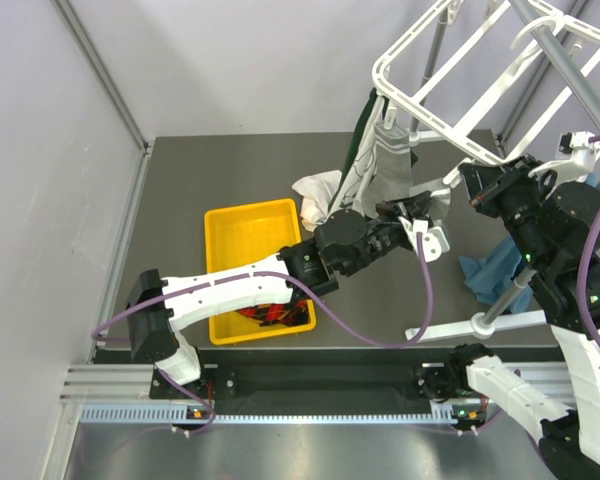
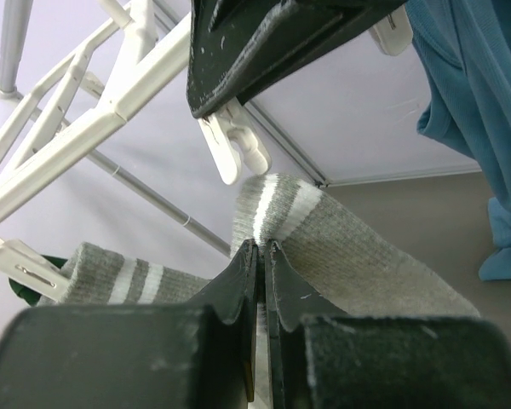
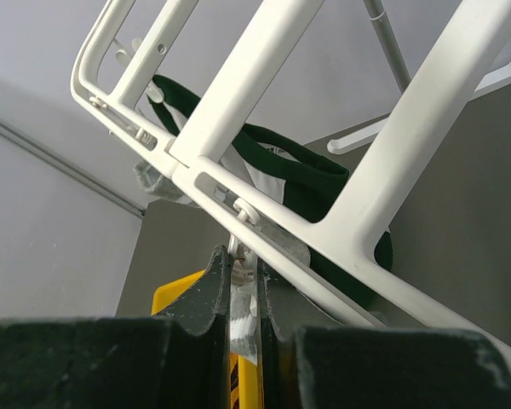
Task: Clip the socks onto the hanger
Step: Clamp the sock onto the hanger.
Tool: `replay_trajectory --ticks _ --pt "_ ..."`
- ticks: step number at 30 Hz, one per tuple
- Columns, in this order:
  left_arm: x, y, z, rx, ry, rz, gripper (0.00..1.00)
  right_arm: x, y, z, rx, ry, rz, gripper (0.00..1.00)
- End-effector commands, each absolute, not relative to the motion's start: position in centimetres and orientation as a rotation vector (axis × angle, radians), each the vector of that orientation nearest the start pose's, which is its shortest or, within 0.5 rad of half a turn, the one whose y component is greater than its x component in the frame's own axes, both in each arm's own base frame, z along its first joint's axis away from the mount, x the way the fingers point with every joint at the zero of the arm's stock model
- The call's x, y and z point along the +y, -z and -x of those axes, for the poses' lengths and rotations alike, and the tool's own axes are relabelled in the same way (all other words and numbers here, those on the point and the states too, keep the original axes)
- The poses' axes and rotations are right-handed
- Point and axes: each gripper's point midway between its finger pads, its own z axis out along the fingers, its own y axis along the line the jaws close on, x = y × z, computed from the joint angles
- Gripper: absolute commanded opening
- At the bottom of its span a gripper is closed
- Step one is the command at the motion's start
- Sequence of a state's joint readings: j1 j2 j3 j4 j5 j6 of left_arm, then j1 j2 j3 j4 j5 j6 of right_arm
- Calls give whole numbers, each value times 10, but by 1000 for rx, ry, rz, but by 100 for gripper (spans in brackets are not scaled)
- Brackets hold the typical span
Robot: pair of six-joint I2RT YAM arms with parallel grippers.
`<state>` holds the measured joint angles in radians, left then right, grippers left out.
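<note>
The sock's edge goes up with my left gripper into the open clip hanging just above it next. My left gripper should keep holding it there until the clip shuts on it, since the clip still gapes empty.
My left gripper (image 2: 261,247) is shut on the edge of a light grey sock (image 2: 341,247) with white stripes, held up just under the white hanger (image 1: 430,122). Straight above it, my right gripper (image 3: 243,256) is shut on a dangling white clip (image 2: 234,153) of the hanger (image 3: 247,77), pinching its tail. Both grippers meet below the frame's near edge, left (image 1: 420,212) and right (image 1: 467,185). A second grey sock (image 2: 119,277) hangs from another clip (image 2: 21,266) at the left. Argyle socks (image 1: 270,316) lie in the yellow bin (image 1: 250,225).
A dark green garment (image 3: 298,175) and grey cloth (image 1: 390,160) hang from the hanger. A blue cloth (image 1: 490,275) lies by the grey stand pole (image 1: 510,295); a white cloth (image 1: 315,188) lies behind the bin. Walls close in on the left and at the back.
</note>
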<state>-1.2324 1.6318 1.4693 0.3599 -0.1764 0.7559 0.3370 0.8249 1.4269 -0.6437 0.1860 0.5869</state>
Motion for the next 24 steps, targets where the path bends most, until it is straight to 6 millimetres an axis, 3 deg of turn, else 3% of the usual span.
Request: replay_trajectory --ticks 1,24 --pt "-462 -449 -231 842 264 -969 0 88 -457 -242 1612 -627 -305 0" --pt "-465 -467 -221 802 324 -910 0 91 -453 -243 1622 -643 -306 0"
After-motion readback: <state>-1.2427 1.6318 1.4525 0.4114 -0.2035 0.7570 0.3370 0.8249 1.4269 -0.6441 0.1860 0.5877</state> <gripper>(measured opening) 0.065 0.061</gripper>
